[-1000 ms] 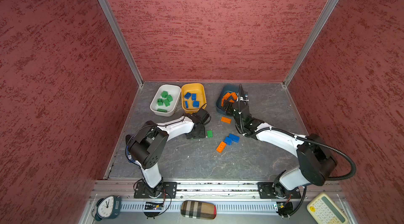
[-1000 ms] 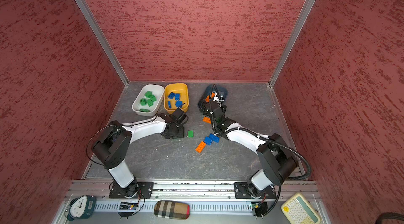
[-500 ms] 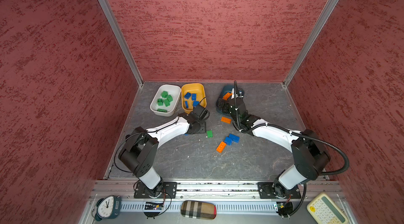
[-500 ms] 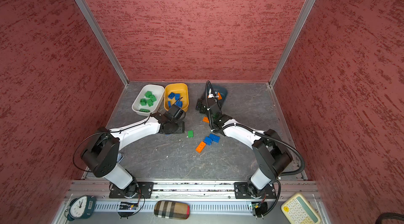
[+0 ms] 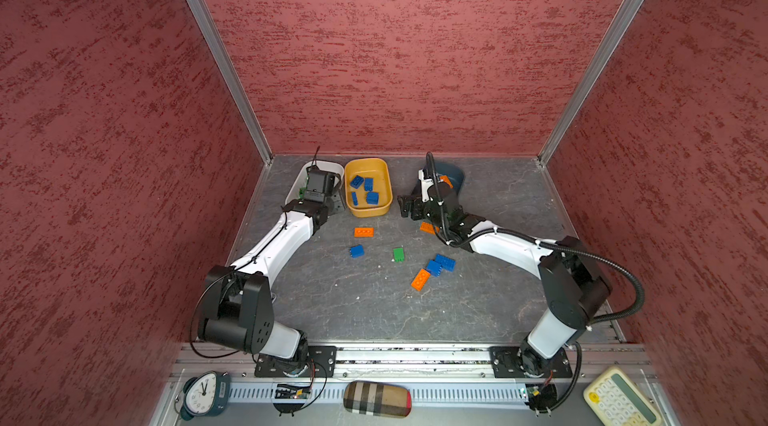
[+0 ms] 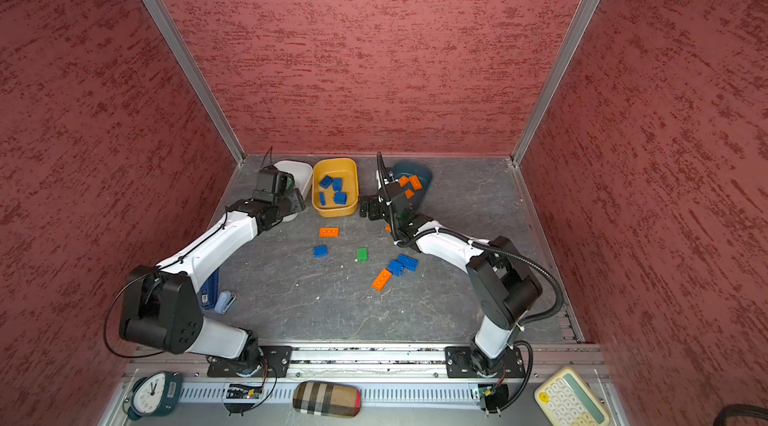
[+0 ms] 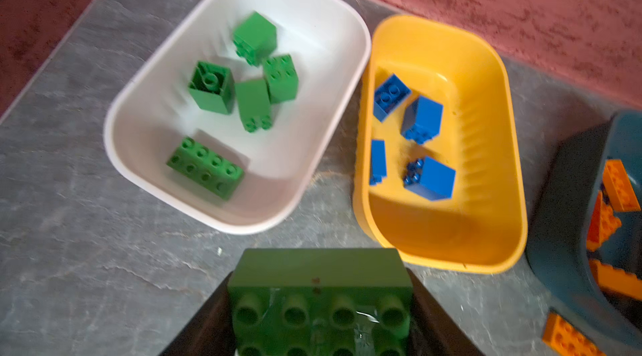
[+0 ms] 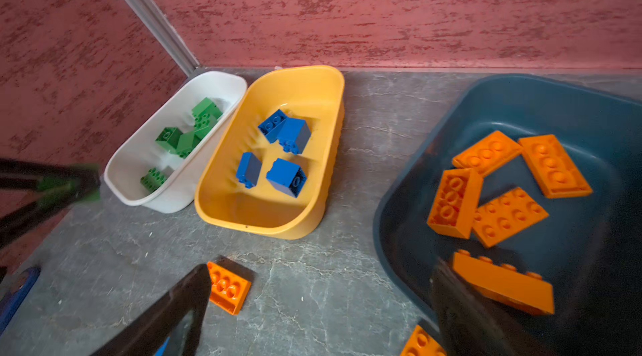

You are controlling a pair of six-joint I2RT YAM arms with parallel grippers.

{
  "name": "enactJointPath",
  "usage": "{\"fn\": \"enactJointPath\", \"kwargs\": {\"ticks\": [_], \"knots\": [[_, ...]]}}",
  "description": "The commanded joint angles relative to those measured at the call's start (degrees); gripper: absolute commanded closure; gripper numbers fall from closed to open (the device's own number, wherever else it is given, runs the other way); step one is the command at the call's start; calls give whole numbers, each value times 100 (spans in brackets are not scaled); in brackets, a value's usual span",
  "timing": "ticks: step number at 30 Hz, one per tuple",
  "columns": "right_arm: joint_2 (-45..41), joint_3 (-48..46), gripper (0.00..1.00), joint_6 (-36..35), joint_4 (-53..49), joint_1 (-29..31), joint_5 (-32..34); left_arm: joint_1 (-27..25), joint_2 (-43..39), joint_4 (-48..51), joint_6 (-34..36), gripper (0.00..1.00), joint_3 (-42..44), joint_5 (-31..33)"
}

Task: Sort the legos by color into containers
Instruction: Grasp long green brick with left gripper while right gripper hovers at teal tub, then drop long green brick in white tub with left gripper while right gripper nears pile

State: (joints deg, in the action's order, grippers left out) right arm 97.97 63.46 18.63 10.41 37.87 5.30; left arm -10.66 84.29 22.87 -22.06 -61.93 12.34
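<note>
The green oblong lego (image 7: 319, 267) should be released over the white container's far end (image 7: 313, 29), so next I should move my left gripper outward, because that bare stretch is outward of the gripper.
My left gripper (image 7: 319, 290) is shut on a green oblong lego (image 7: 319, 267), just short of the near rim of the white container (image 7: 243, 225). That container holds several green legos (image 7: 212, 88). The yellow container (image 5: 370, 211) holds several blue legos (image 7: 422, 121). The teal container (image 8: 399, 204) holds several orange legos (image 8: 507, 215). My right gripper (image 8: 323, 271) is open and empty over the floor, left of the teal container. Loose on the floor lie orange (image 5: 363, 231), blue (image 5: 356, 251), green (image 5: 398, 254), two more blue (image 5: 444, 261) and another orange lego (image 5: 420, 279).
One orange lego (image 5: 427, 228) lies partly under my right arm. A blue stapler-like object (image 6: 212, 291) lies beside my left arm's base link. Beyond the front rail sit a clock (image 5: 203, 392), a plaid case (image 5: 376, 399) and a calculator (image 5: 619, 401). Red walls enclose three sides.
My left gripper has carried the green lego from the middle of the floor back and left to the white container. My right gripper has shifted left, off the teal container's front.
</note>
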Motion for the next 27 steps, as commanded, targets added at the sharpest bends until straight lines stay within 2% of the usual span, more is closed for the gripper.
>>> {"fn": "enactJointPath", "kwargs": {"ticks": [1,4,10,15,27], "knots": [[108,212,1,-286,21,84,-772,379,228,-685,203,53,-176,3],[181,276,1,-358,-32,149,-952,641,594,-700,297,52,-440,-39],[294,391,1,-431,-239,265,-895,958,1431,-644,466,51,-931,51],[387,475,1,-502,-322,282,-882,1137,2124,-474,545,43,-1578,-521],[470,646,1,-604,-487,327,-676,1195,3764,365,299,39,-3770,-1265]]}}
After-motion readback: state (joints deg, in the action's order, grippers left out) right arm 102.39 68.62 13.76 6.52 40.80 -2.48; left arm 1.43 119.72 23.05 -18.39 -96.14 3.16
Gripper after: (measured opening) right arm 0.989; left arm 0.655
